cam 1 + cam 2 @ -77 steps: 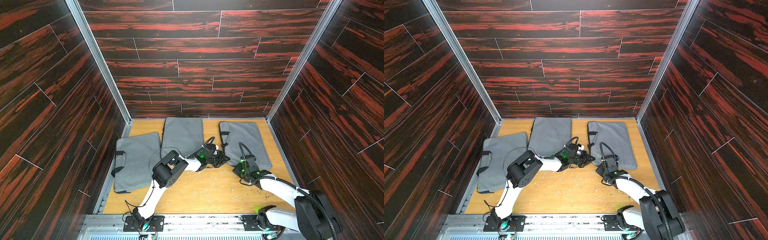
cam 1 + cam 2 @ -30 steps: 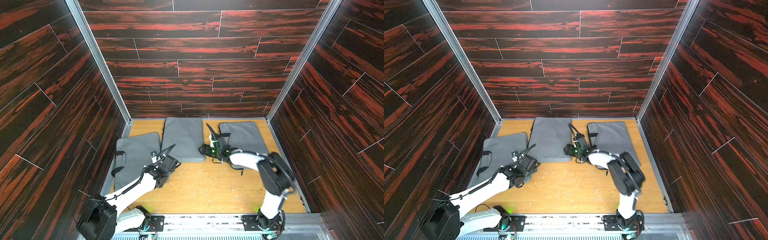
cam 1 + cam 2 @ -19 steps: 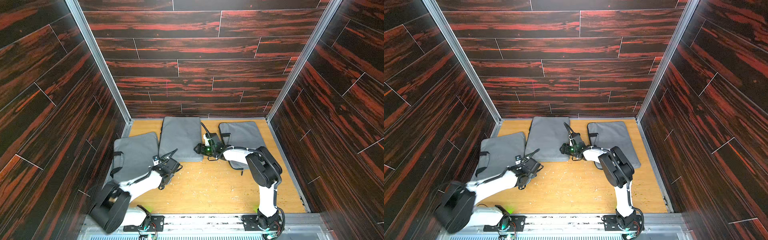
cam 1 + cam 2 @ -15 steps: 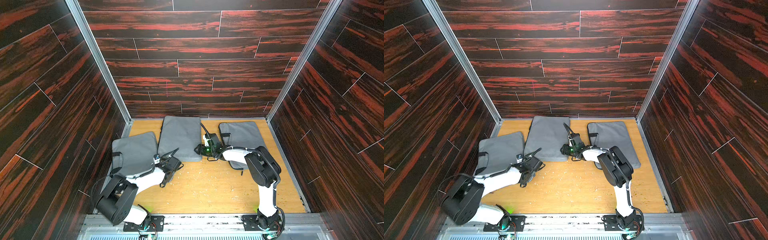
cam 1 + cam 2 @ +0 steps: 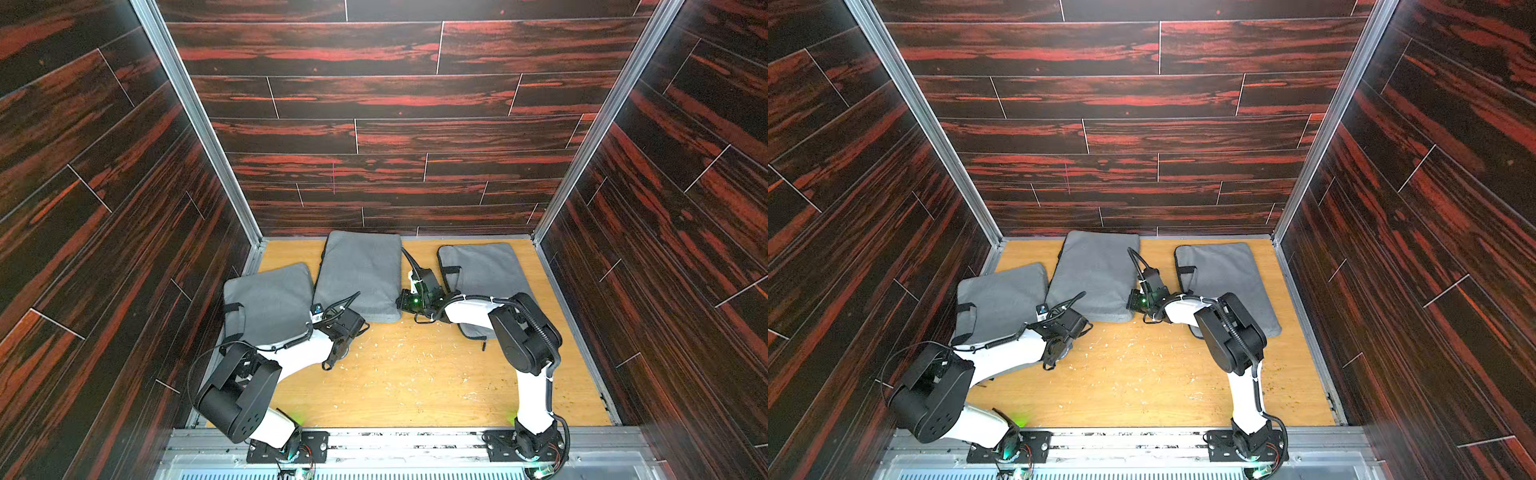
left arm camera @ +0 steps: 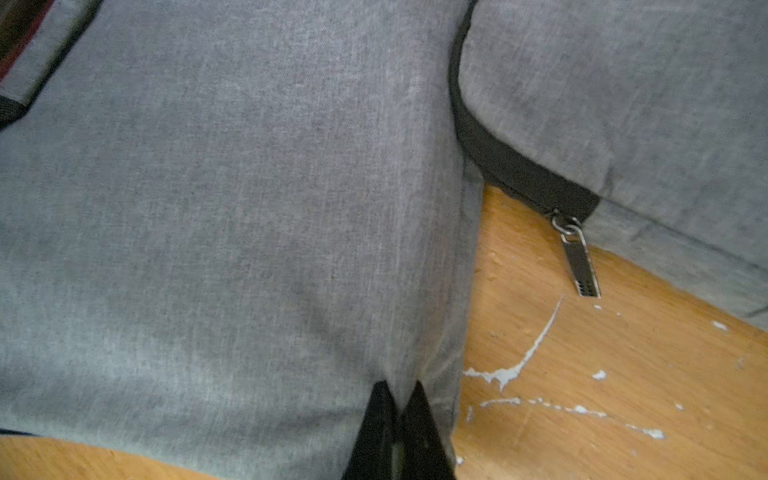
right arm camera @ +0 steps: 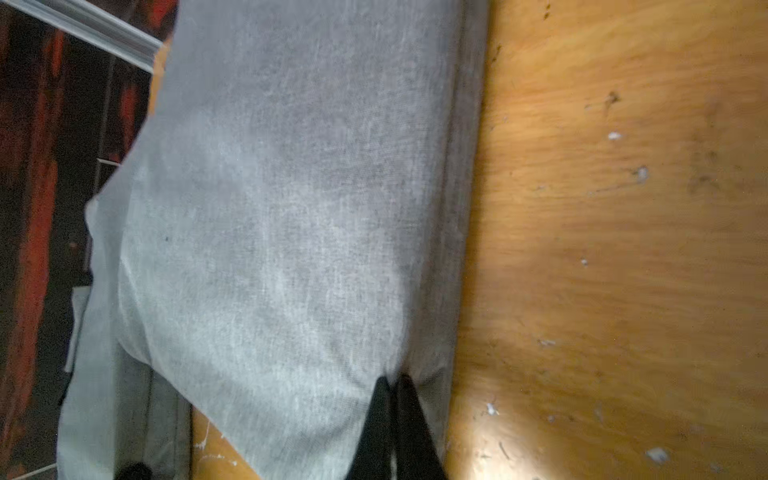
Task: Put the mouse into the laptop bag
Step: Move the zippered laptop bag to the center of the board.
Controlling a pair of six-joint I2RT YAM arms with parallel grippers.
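The right gripper pulls back and toward the bag under its arm next, then releases the puckered fabric. Bare wood lies open back of the gripper.
Three grey laptop bags lie flat on the wooden table in both top views: left bag (image 5: 268, 299) (image 5: 1000, 299), middle bag (image 5: 359, 270) (image 5: 1096, 270), right bag (image 5: 482, 266). The mouse is out of view. My left gripper (image 5: 316, 326) (image 6: 399, 388) is shut on a pinch of fabric at the left bag's (image 6: 232, 216) near right corner. My right gripper (image 5: 398, 309) (image 7: 392, 380) is shut on puckered fabric at the middle bag's (image 7: 282, 216) near right corner. The middle bag's metal zipper pull (image 6: 579, 266) hangs at its near left corner.
Dark red wood-pattern walls close in the table (image 5: 415, 374) on three sides, with metal rails along the edges. The right arm's elbow (image 5: 523, 336) lies over the right bag's near part. White scuffs and chips mark the wood.
Both grippers have gone from open to shut on bag fabric. The left gripper moved slightly right at the left bag's corner. The middle bag slid slightly to the left.
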